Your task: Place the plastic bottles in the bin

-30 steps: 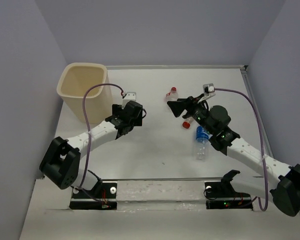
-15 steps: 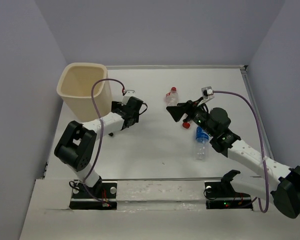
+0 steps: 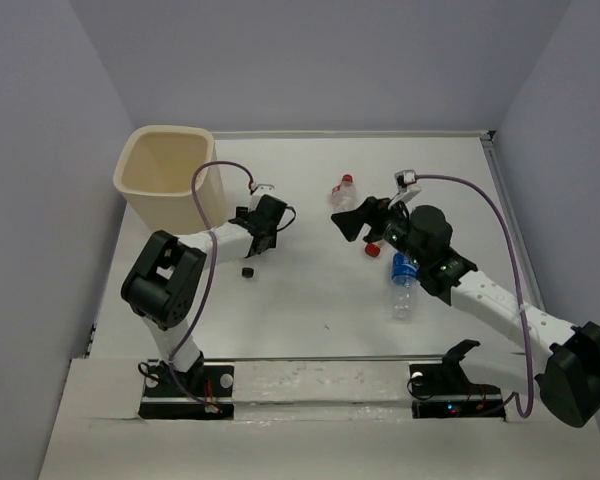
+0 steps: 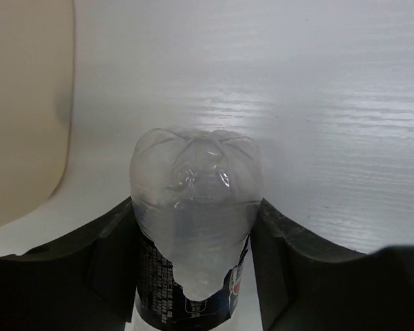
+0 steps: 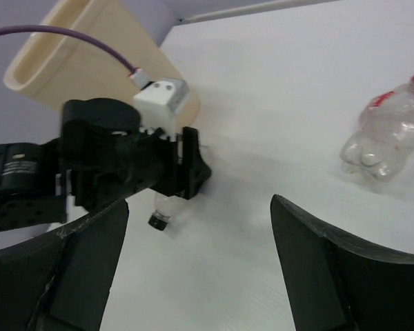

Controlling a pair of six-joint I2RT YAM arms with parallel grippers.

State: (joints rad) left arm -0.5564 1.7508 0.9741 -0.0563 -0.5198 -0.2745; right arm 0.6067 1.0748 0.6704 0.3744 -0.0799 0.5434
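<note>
I will turn my right gripper outward and down onto the clear body of the red-capped bottle (image 3: 345, 192) and close it, because its open fingers still point toward the bin (image 3: 166, 172).
My left gripper (image 3: 261, 228) is shut on a clear plastic bottle (image 4: 196, 193) with a dark label. The bottle's base points toward the wrist camera, and its black cap (image 3: 247, 271) pokes out below the gripper, low over the table. The cream bin (image 3: 166, 172) stands just left of it, and its wall (image 4: 21, 103) fills the left wrist view's left side. My right gripper (image 3: 346, 222) is open with nothing in it, next to a red-capped bottle (image 3: 345, 192), which also lies at the right of the right wrist view (image 5: 383, 134). A blue-labelled bottle (image 3: 403, 285) lies beside the right arm.
Another red cap (image 3: 373, 250) shows half hidden under the right arm. Purple cables loop over both arms. Side walls close the table in left and right. In the right wrist view, the left gripper (image 5: 183, 169) and the bin (image 5: 76, 55) lie ahead.
The left gripper has shut on the black-capped bottle, and its arm has dropped toward the table. The right gripper has opened a little wider and edged toward the red-capped bottle.
</note>
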